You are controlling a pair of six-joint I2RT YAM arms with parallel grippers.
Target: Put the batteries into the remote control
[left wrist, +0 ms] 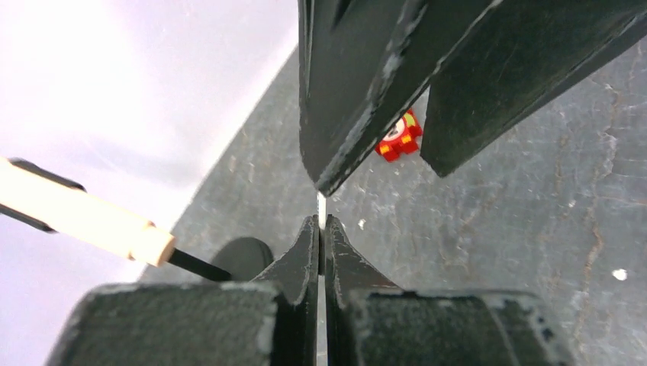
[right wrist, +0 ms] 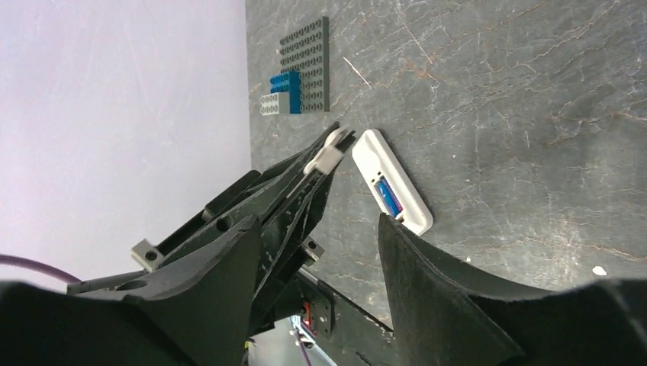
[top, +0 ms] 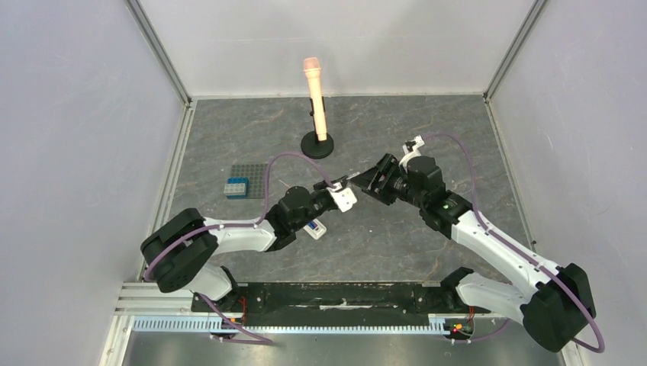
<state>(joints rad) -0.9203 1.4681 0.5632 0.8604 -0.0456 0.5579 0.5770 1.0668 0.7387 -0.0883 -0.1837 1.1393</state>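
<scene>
My right gripper eases in toward the left gripper's fingers next and closes on the cover plate's loose end (top: 352,177) (right wrist: 327,157), since that end sticks out beyond them.
The white remote control (top: 314,229) lies on the dark table just under the left wrist, its back facing up. In the right wrist view the remote control (right wrist: 391,191) shows an open compartment with a blue battery (right wrist: 387,196) seated in it. My left gripper (top: 339,194) is shut on a thin white cover plate (right wrist: 326,156), held above the table beside the remote. That plate (left wrist: 321,206) appears edge-on between the left gripper (left wrist: 321,225) tips. My right gripper (right wrist: 320,229) is open with nothing in it. In the top view the right gripper (top: 355,181) sits right at the plate's far end.
A grey studded plate with a blue brick (top: 248,180) lies at the left. A peach microphone-shaped prop (top: 317,107) on a black round stand stands at the back. A small red block (left wrist: 399,136) sits beyond the right gripper's fingers (left wrist: 366,91). Walls enclose three sides.
</scene>
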